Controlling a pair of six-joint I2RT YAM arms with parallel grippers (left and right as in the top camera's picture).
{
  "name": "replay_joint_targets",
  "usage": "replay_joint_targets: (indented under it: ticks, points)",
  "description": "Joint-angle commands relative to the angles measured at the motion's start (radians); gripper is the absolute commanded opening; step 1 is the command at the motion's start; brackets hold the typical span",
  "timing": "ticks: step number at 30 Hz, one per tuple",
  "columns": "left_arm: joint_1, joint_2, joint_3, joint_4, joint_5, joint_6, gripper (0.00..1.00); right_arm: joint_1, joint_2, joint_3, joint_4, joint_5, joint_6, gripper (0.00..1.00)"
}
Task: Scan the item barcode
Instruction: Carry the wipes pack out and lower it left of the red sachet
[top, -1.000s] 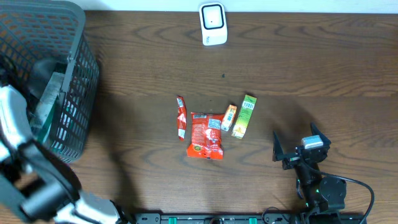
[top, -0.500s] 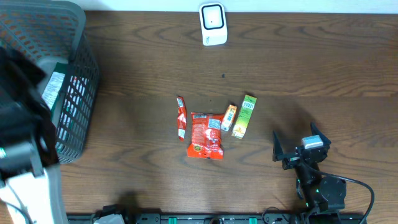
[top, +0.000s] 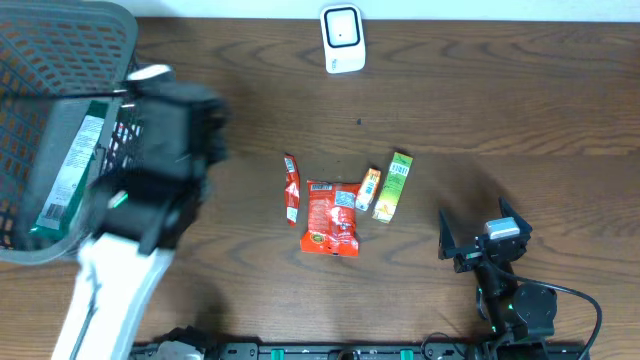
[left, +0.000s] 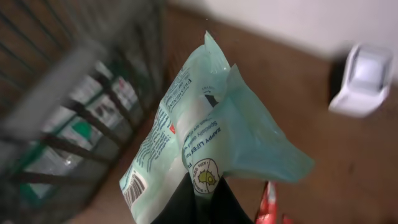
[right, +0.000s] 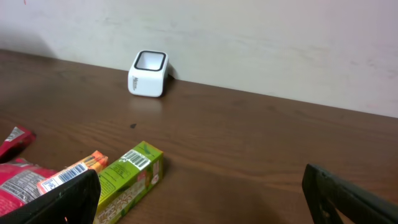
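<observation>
My left gripper swings away from the basket and down beside the red stick pack next, since bare table shows between the basket (left: 74, 115) and that pack.
In the left wrist view my left gripper (left: 200, 198) is shut on the lower edge of a pale mint-green packet (left: 205, 124). The packet hangs in the air beside the basket (left: 74, 115), with a barcode (left: 134, 190) on its lower left corner. From overhead the left arm (top: 165, 150) is a blur over the basket's right side and hides the packet. The white scanner (top: 342, 38) stands at the table's far edge, also seen as the scanner (left: 365, 79) and the scanner (right: 148, 73). My right gripper (top: 482, 238) rests low at the front right, open and empty.
The grey mesh basket (top: 60, 40) at the left holds a green-and-white pack (top: 65, 180). Mid-table lie a red stick pack (top: 291, 187), a red bag (top: 332, 217), a small orange box (top: 368, 189) and a green box (top: 394, 186).
The left arm has risen out of the basket and swung right toward the table's middle, carrying the mint packet. The right arm has not moved.
</observation>
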Motion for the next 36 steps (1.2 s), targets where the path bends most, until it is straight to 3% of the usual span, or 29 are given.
replay_joint_targets:
  ticks: [1,12,19,20,23,25,29,36]
  points:
    - [-0.038,0.127,-0.052,-0.006,-0.031,-0.089,0.07,0.005,-0.005,-0.001,-0.003,-0.001,0.011,0.99]
    - [-0.051,0.584,-0.07,0.055,0.148,-0.131,0.07,0.005,-0.005,-0.001,-0.003,-0.001,0.011,0.99]
    - [-0.051,0.691,-0.07,0.131,0.201,-0.131,0.08,0.005,-0.005,-0.001,-0.003,-0.001,0.011,0.99]
    - [-0.051,0.691,-0.07,0.137,0.21,-0.131,0.14,0.005,-0.005,-0.001,-0.003,-0.001,0.011,0.99]
    - [-0.051,0.685,-0.069,0.154,0.233,-0.129,0.46,0.005,-0.005,-0.001,-0.003,-0.001,0.011,0.99]
    - [-0.051,0.676,-0.062,0.159,0.245,-0.113,0.56,0.005,-0.005,-0.001,-0.003,-0.001,0.011,0.99]
    - [-0.049,0.639,-0.017,0.134,0.243,-0.029,0.59,0.005,-0.005,-0.001,-0.003,-0.001,0.011,0.99]
    - [-0.032,0.513,0.016,0.077,0.242,-0.027,0.59,0.005,-0.005,-0.001,-0.003,-0.001,0.011,0.99]
